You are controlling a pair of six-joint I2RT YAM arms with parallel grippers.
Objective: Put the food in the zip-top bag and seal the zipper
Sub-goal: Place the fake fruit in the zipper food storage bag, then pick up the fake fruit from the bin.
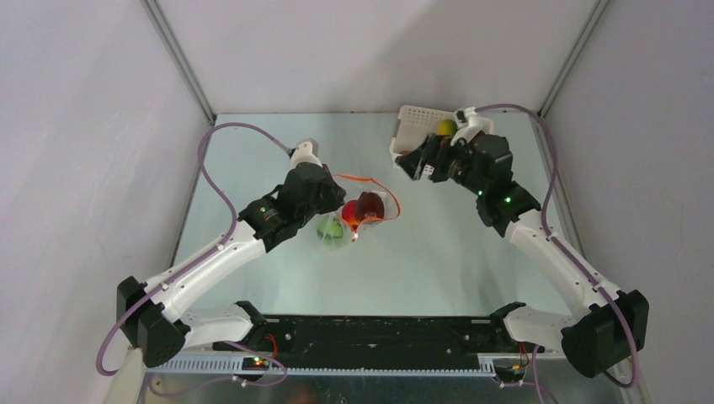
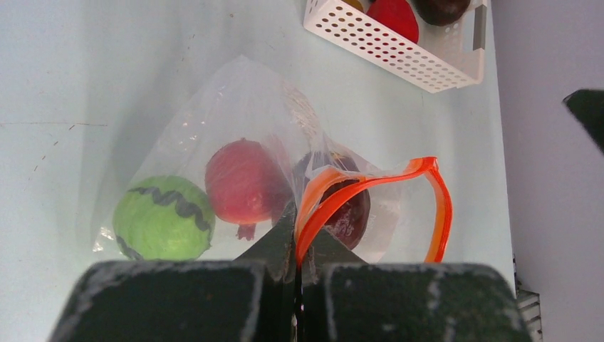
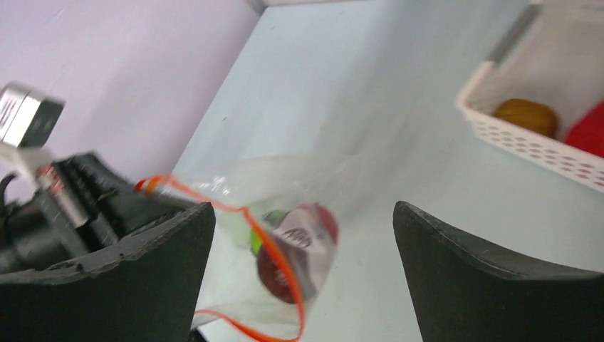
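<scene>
I should next turn my right gripper away from the bag (image 1: 354, 220), move it outward and lower it around the yellow-green fruit (image 1: 446, 128), because that fruit is farther out and below in the basket.
The clear zip-top bag (image 2: 235, 107) hangs open-mouthed at mid-table, its orange-red zipper (image 2: 441, 206) curving in a loop. My left gripper (image 2: 298, 239) is shut on the zipper edge. Inside the bag lie three pieces of food: a green striped ball (image 2: 164, 217), a red fruit (image 2: 242, 182) and a dark maroon one (image 2: 352, 210). My right gripper (image 1: 412, 164) hovers open and empty beside the basket, right of the bag (image 1: 354, 220). In the right wrist view the bag (image 3: 285, 185) shows beyond the spread fingers (image 3: 142, 263).
A white perforated basket (image 1: 412, 122) stands at the back right, holding a yellow-green fruit (image 1: 446, 127), a red one (image 2: 393, 16) and a dark one (image 2: 440, 8). Grey walls close the table on three sides.
</scene>
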